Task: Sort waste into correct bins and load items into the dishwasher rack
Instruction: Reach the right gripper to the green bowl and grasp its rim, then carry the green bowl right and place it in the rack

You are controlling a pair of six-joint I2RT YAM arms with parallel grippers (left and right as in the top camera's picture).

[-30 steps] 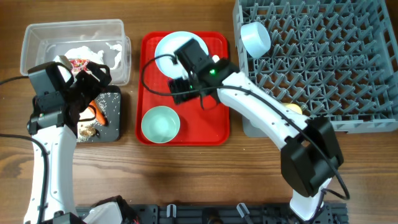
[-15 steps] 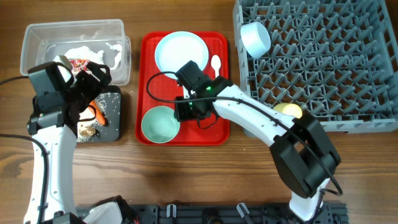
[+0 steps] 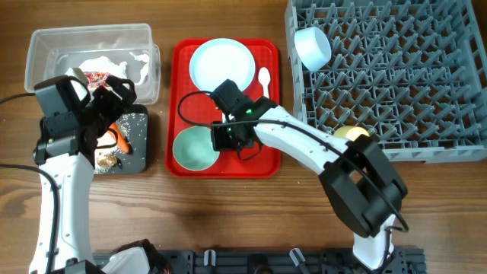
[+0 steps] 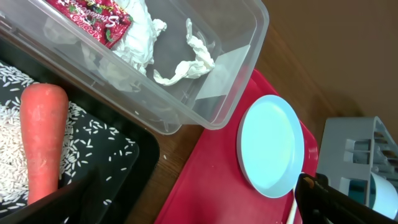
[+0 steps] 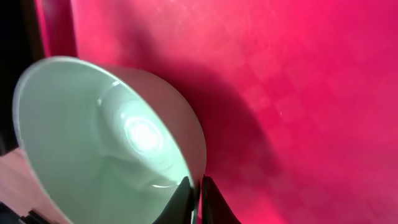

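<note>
I should lift my right gripper and carry the pale green bowl outward onto the rack's wires by the yellow cup, to the cup's upper left in the overhead view.
My right gripper (image 3: 221,138) (image 5: 197,200) is shut on the right rim of the pale green bowl (image 3: 194,151) (image 5: 99,143), which sits on the red tray (image 3: 262,156). One finger is inside the bowl and one outside. The pale blue plate (image 3: 221,64) (image 4: 270,146) and white spoon (image 3: 264,78) lie at the tray's far end. A small blue bowl (image 3: 312,47) and yellow cup (image 3: 351,132) are in the grey rack (image 3: 403,76). My left gripper (image 3: 114,99) hangs open over the bins, holding nothing.
The clear tub (image 3: 53,47) (image 4: 236,62) holds a red wrapper (image 4: 93,18) and crumpled white paper (image 4: 186,62). The black tray (image 3: 138,144) (image 4: 118,155) holds a carrot (image 4: 40,137), rice grains (image 4: 99,134) and a brown scrap (image 3: 106,160).
My right gripper came down from beside the plate to the green bowl and closed on its rim. The left arm has stayed still.
</note>
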